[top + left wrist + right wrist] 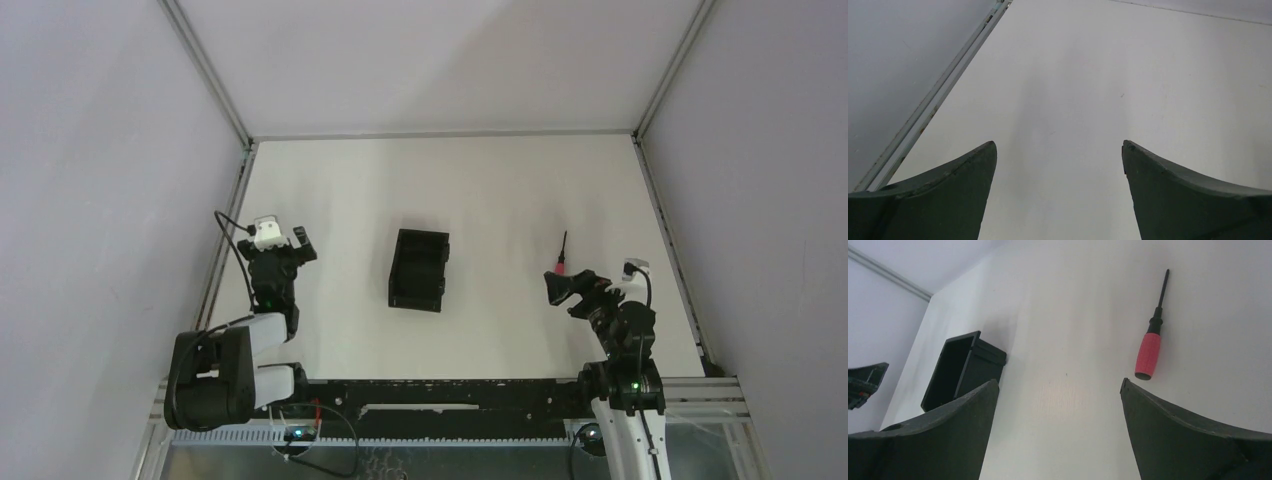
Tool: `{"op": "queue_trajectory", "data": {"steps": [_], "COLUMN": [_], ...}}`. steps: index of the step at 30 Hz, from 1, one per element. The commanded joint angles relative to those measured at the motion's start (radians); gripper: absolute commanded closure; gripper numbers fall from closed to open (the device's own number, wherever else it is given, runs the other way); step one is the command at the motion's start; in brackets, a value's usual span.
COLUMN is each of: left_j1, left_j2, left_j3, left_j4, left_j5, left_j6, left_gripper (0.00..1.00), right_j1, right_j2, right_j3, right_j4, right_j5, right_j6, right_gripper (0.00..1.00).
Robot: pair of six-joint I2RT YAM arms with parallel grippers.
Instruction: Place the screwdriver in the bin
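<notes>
Next, my right gripper will reach outward, tilt to point down and lower astride the black collar (562,258) (1154,327) beside the red handle, because the screwdriver lies flat beyond my fingertips.
The screwdriver (562,256), with a red handle and a thin black shaft, lies on the white table at the right, shaft pointing away. In the right wrist view it (1148,354) lies just beyond my right fingertip. The black bin (419,270) stands open and upright at the table's middle, and shows at the left of the right wrist view (962,370). My right gripper (571,287) (1058,385) is open and empty, just short of the handle's near end. My left gripper (285,243) (1059,145) is open and empty over bare table at the left.
Grey enclosure walls with metal rails (228,230) border the table on the left, right and back. The black rail of the arm bases (440,395) runs along the near edge. The left arm's gripper (865,382) shows at the far left of the right wrist view.
</notes>
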Motion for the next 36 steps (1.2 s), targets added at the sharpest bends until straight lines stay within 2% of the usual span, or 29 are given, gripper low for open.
{"op": "queue_trajectory", "data": {"steps": [1, 6, 10, 13, 16, 19, 22, 29, 36], "left_j1": [-0.006, -0.006, -0.006, -0.006, -0.006, -0.006, -0.006, -0.006, -0.006], "left_j2": [-0.001, -0.001, -0.001, -0.001, -0.001, -0.001, -0.001, -0.001, -0.001], "left_j3": [0.047, 0.046, 0.046, 0.048, 0.047, 0.047, 0.047, 0.047, 0.047], "left_j4": [0.024, 0.024, 0.024, 0.024, 0.024, 0.024, 0.024, 0.024, 0.024], "left_j5": [-0.012, -0.013, -0.013, -0.013, -0.013, -0.012, -0.014, -0.012, -0.014], "left_j6": [0.013, 0.013, 0.013, 0.013, 0.013, 0.013, 0.014, 0.013, 0.013], "left_gripper": [0.00, 0.00, 0.00, 0.00, 0.00, 0.00, 0.00, 0.00, 0.00], "right_j1": [0.004, 0.004, 0.003, 0.003, 0.003, 0.001, -0.013, -0.020, -0.015], "right_j2": [-0.010, 0.032, 0.196, 0.441, 0.741, 1.013, 1.195, 1.518, 1.733], "right_j3": [0.068, 0.169, 0.331, 0.534, 0.805, 0.963, 0.984, 0.972, 0.925], "right_j4": [-0.006, 0.089, 0.097, -0.030, -0.275, -0.472, -0.508, -0.412, -0.315], "right_j5": [0.096, -0.011, 0.039, 0.104, 0.182, 0.249, 0.258, 0.210, 0.253], "right_j6": [0.047, -0.051, -0.096, -0.150, -0.184, -0.199, -0.209, -0.247, -0.270], "right_gripper": [0.00, 0.00, 0.00, 0.00, 0.00, 0.00, 0.00, 0.00, 0.19]}}
